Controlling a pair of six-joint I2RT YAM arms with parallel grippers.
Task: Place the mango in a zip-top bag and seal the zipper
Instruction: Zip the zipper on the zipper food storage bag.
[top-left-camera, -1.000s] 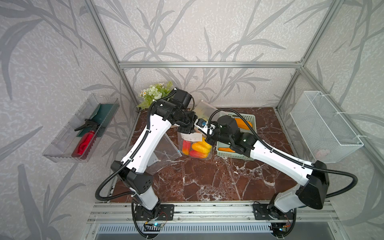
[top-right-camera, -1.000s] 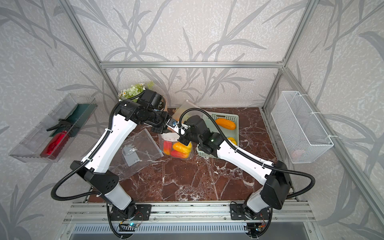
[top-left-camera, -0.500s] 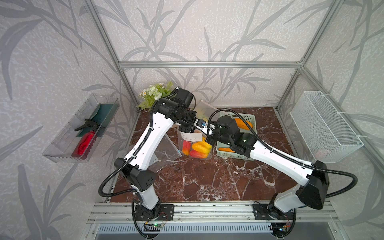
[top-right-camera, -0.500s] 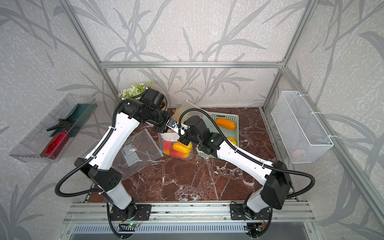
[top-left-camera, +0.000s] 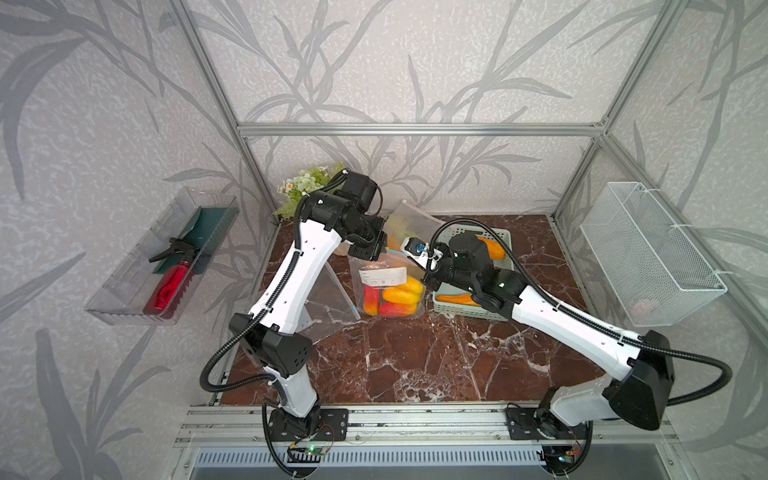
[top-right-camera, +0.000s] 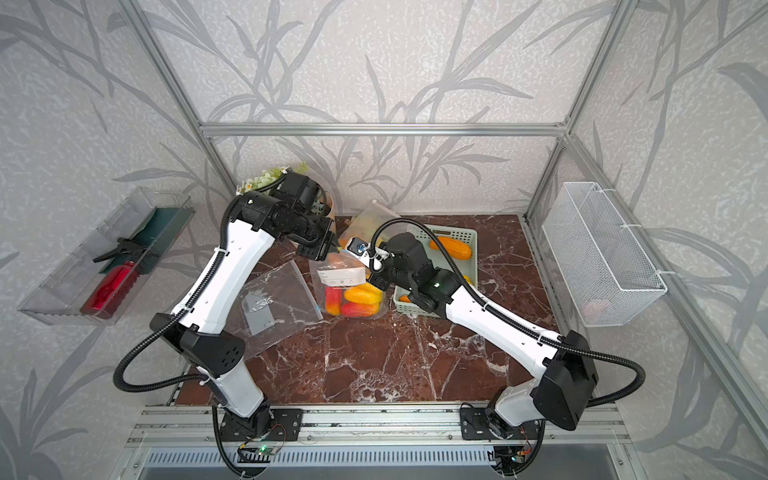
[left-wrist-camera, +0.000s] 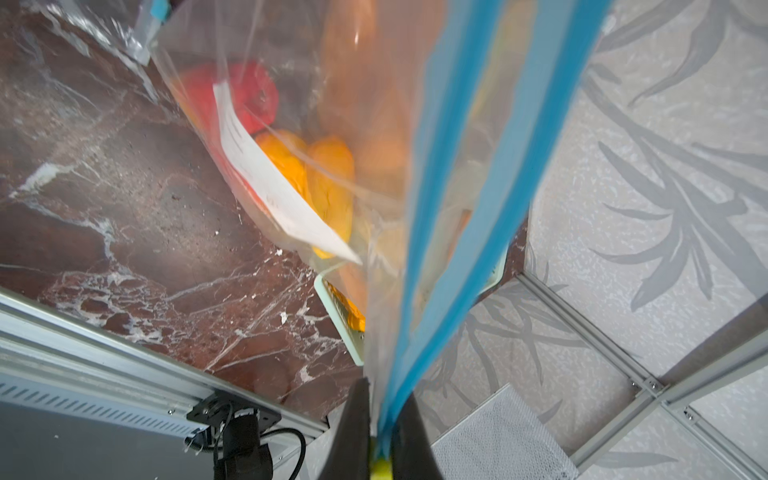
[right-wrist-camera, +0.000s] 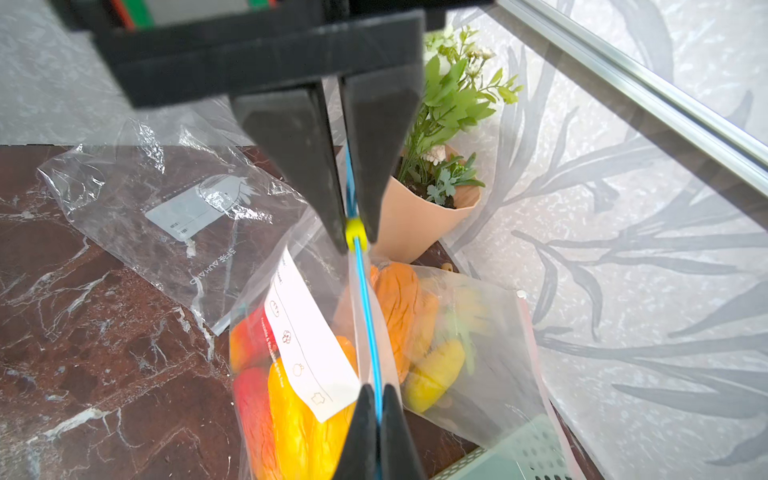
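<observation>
My right gripper next lowers the zipper's end outward toward the second bag holding fruit and releases it, since the yellow slider sits opposite.
A clear zip-top bag with a white label stands upright mid-table in both top views, its blue zipper uppermost. Red and yellow mangoes lie inside it. My left gripper is shut on the yellow slider at one end of the zipper. At the other end my right gripper is shut on the blue zipper strip. The strip runs taut between the two grippers. In a top view the left gripper and right gripper flank the bag's top.
An empty clear bag lies flat beside the left arm. Behind stand a second bag holding fruit and a potted plant. A green basket with orange fruit sits under the right arm. A wall tray and wire basket hang at the sides.
My left gripper has closed on the slider end of the zipper, and has shifted slightly left, away from the right gripper. The right arm has moved to the right, and the bag's top has been drawn out between the grippers.
</observation>
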